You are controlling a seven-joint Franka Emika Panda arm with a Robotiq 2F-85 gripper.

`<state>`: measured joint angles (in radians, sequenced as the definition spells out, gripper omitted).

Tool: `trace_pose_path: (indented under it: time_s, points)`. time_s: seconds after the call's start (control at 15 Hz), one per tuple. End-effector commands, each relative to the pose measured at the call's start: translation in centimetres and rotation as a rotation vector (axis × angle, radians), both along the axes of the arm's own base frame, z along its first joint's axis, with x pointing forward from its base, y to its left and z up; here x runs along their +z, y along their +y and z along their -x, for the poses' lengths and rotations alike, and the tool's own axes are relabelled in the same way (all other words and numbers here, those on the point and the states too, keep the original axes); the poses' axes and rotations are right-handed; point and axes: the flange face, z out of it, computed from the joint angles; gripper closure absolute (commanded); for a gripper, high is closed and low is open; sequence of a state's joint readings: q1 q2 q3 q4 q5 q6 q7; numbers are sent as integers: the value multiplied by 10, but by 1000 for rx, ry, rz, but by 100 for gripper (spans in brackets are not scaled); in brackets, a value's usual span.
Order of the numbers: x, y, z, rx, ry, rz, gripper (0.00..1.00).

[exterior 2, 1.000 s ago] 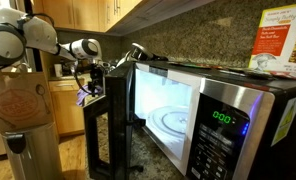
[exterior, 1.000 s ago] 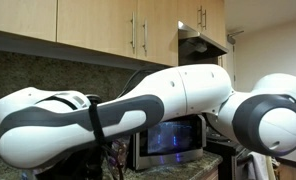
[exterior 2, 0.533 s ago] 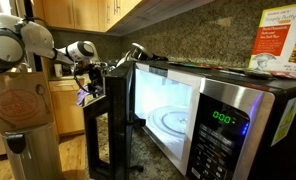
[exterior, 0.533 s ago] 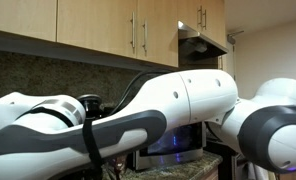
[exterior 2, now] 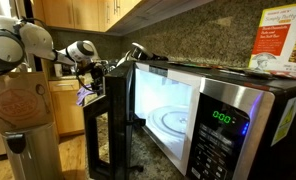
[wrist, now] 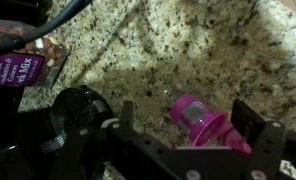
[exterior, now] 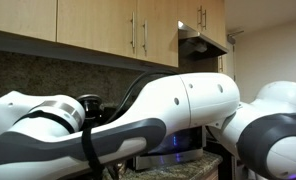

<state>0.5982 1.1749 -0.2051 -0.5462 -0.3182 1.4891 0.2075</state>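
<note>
My gripper goes down onto the pink cup-like object's end [wrist: 226, 135] by the nearer finger next, because the object lies on its side between the open fingers.
In the wrist view my gripper [wrist: 188, 122] is open, one black finger on each side of a small pink plastic cup-like object [wrist: 200, 116]. The object lies on its side on the speckled granite counter [wrist: 188, 45] and is close to the right finger; I cannot tell if it touches. In an exterior view the gripper [exterior 2: 88, 80] hangs beyond the open microwave door [exterior 2: 110, 125], with a purple-pink thing [exterior 2: 84, 97] just below it. In an exterior view the white arm [exterior: 178, 105] fills most of the picture and hides the gripper.
A stainless microwave [exterior 2: 203, 115] stands open with its light on and its glass turntable showing; it is also behind the arm in an exterior view [exterior: 173, 140]. A purple packet [wrist: 18, 68] lies on the counter. Wooden cabinets [exterior: 98, 25] hang above. A brown paper-wrapped container [exterior 2: 23, 110] stands nearby.
The arm has shifted across the exterior view, covering more of the microwave. The gripper has moved slightly beyond the microwave door.
</note>
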Motion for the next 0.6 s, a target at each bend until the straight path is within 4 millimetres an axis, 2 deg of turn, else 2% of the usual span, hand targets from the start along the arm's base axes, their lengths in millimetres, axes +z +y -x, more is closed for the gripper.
trace_pose_path:
  time_s: [0.0, 0.53]
  points:
    - [4, 3, -9, 14, -93, 15, 0]
    - [-11, -3, -17, -4, -153, 54, 0]
